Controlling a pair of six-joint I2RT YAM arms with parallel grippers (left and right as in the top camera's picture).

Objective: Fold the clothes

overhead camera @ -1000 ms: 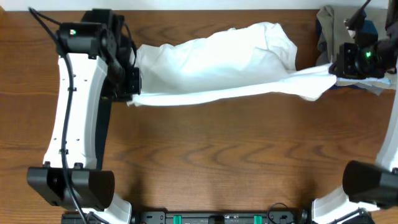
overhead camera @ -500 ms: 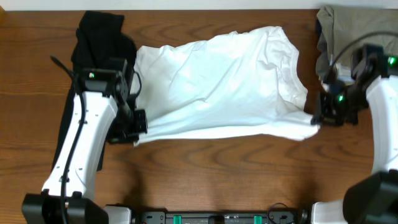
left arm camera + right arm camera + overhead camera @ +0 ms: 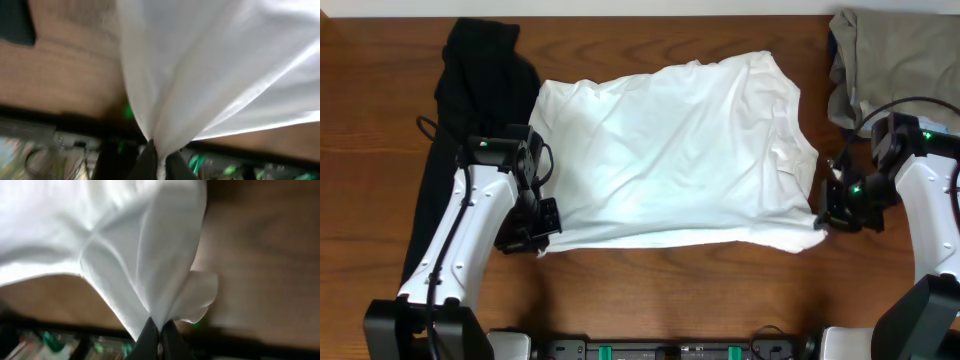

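The shirt's side by the black garment lies outward of the pinched corner, so my left gripper should bring the corner outward, folding the spread shirt, and let it go there.
A white shirt (image 3: 670, 150) lies spread across the middle of the wooden table, wrinkled, its near edge drawn between my two grippers. My left gripper (image 3: 542, 243) is shut on the shirt's near left corner (image 3: 160, 145). My right gripper (image 3: 825, 222) is shut on the shirt's near right corner (image 3: 157, 315). No green logo shows. A long black garment (image 3: 470, 120) lies along the table's left side, partly under my left arm.
A grey-olive garment (image 3: 895, 60) is heaped at the back right corner. Bare wood table (image 3: 670, 290) runs along the front edge, with the arm bases at the front left and front right.
Both grippers have pulled the shirt's edge toward the front of the table, spreading the bunched shirt out flat. The left arm moved off the black garment's top.
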